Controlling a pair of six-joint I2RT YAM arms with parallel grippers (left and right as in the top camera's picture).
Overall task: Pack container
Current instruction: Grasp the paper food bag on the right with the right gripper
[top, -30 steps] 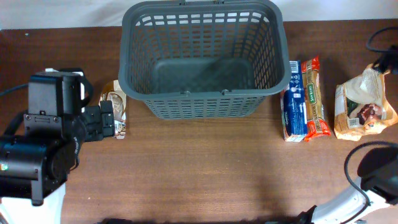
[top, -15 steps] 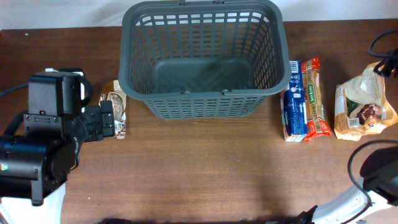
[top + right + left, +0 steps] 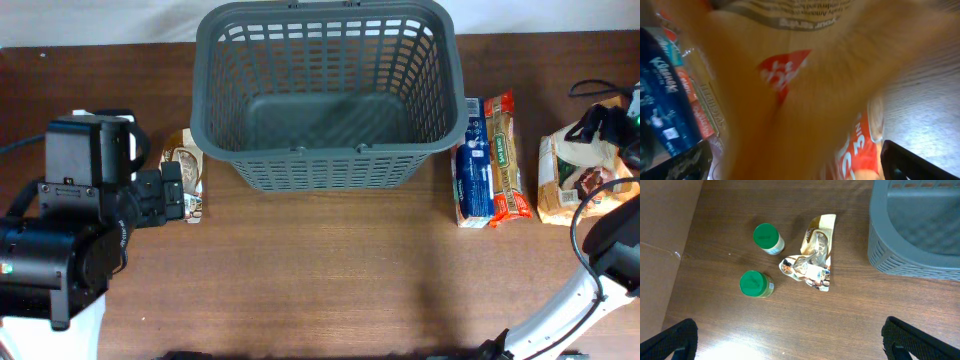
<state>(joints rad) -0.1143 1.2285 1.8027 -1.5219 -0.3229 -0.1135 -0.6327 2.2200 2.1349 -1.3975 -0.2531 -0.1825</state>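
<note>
I will next move my right gripper down onto the raised middle of the tan bag and close it there, because its wide-open fingers already have the raised middle between them.
The dark grey lattice basket (image 3: 328,95) stands empty at the back centre; its corner shows in the left wrist view (image 3: 920,230). My left gripper (image 3: 170,196) is open and empty (image 3: 795,344), above bare wood beside a crumpled brown packet (image 3: 186,172) (image 3: 815,255). My right gripper (image 3: 607,120) hovers over the tan bag (image 3: 582,178) at the far right. In the right wrist view (image 3: 800,165) its jaws are wide open, with the blurred tan bag (image 3: 805,90) filling the space between them.
Two green-lidded jars (image 3: 767,238) (image 3: 755,283) stand left of the brown packet, hidden under my left arm in the overhead view. A blue pack (image 3: 471,165) (image 3: 662,110) and a red-orange pack (image 3: 505,160) lie side by side right of the basket.
My right gripper has come in from the right edge and now sits over the tan bag. The left arm has not moved.
</note>
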